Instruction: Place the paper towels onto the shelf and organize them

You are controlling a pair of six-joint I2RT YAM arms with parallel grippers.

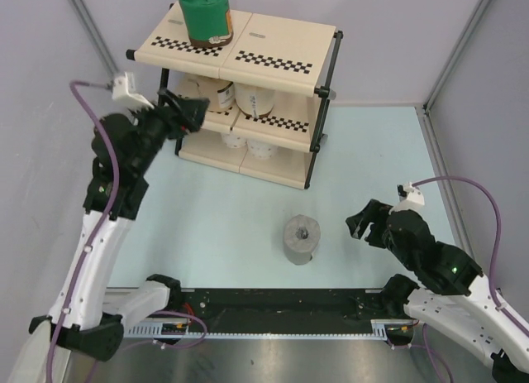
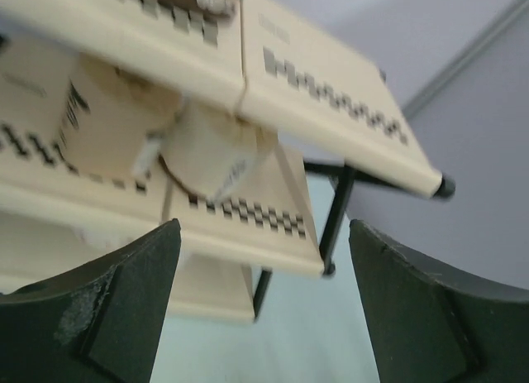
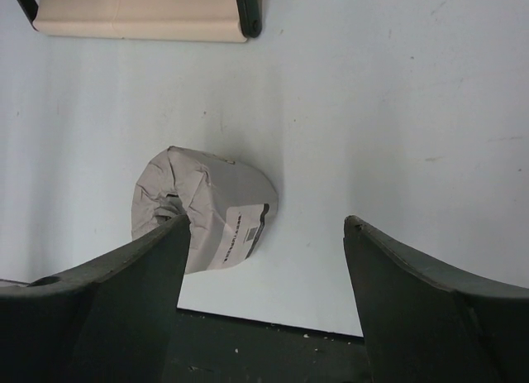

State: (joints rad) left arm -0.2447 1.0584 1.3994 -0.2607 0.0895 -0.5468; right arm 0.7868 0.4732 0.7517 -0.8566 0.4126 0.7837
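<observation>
My left gripper swings back, down and to the right in the top view onto the grey roll's rim [image 1: 293, 229] next, because only that roll is off the shelf [image 1: 281, 44].
The shelf [image 1: 281, 44] stands at the back of the table. A green-wrapped roll [image 1: 205, 17] stands on its top tier. A tan roll [image 1: 208, 93] and a white roll [image 1: 254, 99] sit on the middle tier, and two white rolls [image 1: 248, 145] on the bottom tier. A grey roll [image 1: 302, 239] stands on the table in front. My left gripper [image 1: 188, 112] is open and empty at the middle tier's left end; its wrist view shows the shelf [image 2: 331, 93] and a tan roll [image 2: 211, 155]. My right gripper [image 1: 362, 224] is open and empty to the right of the grey roll [image 3: 207, 209].
Grey walls enclose the table on the left, back and right. The shelf's black corner post [image 2: 335, 217] lies ahead between my left fingers [image 2: 124, 308]. The bottom panel's corner [image 3: 140, 11] shows at the top of the right wrist view. A black strip [image 1: 273, 304] runs along the near edge.
</observation>
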